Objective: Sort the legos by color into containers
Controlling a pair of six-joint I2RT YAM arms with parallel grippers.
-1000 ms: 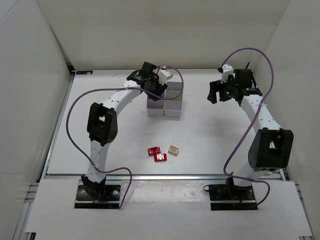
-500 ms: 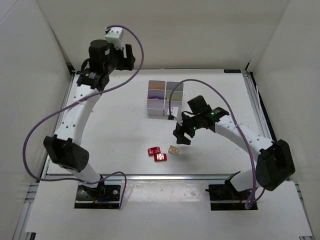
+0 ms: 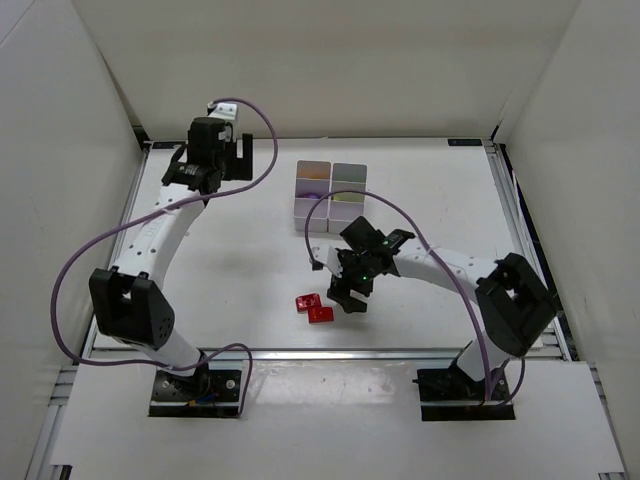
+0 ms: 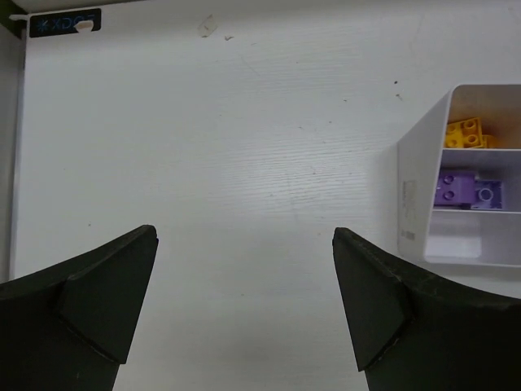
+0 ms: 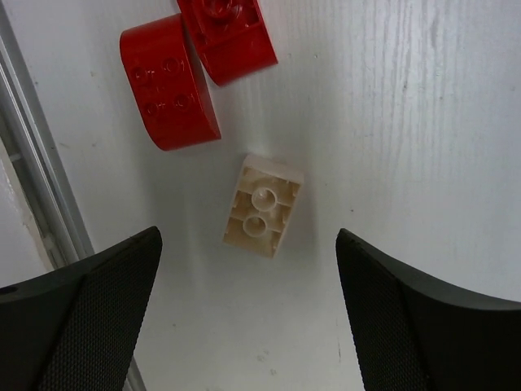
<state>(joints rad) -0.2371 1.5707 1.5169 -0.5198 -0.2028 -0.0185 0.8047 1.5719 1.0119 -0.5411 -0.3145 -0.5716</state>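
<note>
The tan lego lies ahead of the open fingers, so my right gripper moves down and toward the red legos next, and closes around the tan lego's long sides.
My right gripper (image 3: 348,297) hangs open low over the table, in front of the containers (image 3: 330,190). In the right wrist view a tan lego (image 5: 262,206) lies upside down just ahead of the open right gripper (image 5: 247,261), touching neither finger. Two red legos (image 5: 171,81) (image 5: 228,32) lie side by side beyond it, also seen from above as the red pair (image 3: 314,308). My left gripper (image 3: 212,165) is at the back left, and in its wrist view the left gripper (image 4: 244,309) is open over bare table. The containers (image 4: 419,187) hold yellow legos (image 4: 464,133) and purple legos (image 4: 466,189).
A metal rail (image 3: 330,350) runs along the table's near edge, close to the red legos, and shows in the right wrist view as a rail (image 5: 41,212). White walls enclose the table on three sides. A dark label (image 4: 65,23) marks the back left corner.
The left arm left the containers, swung to the back left, and its gripper opened. The right arm came from the back right down to the tan lego, now hiding it from above.
</note>
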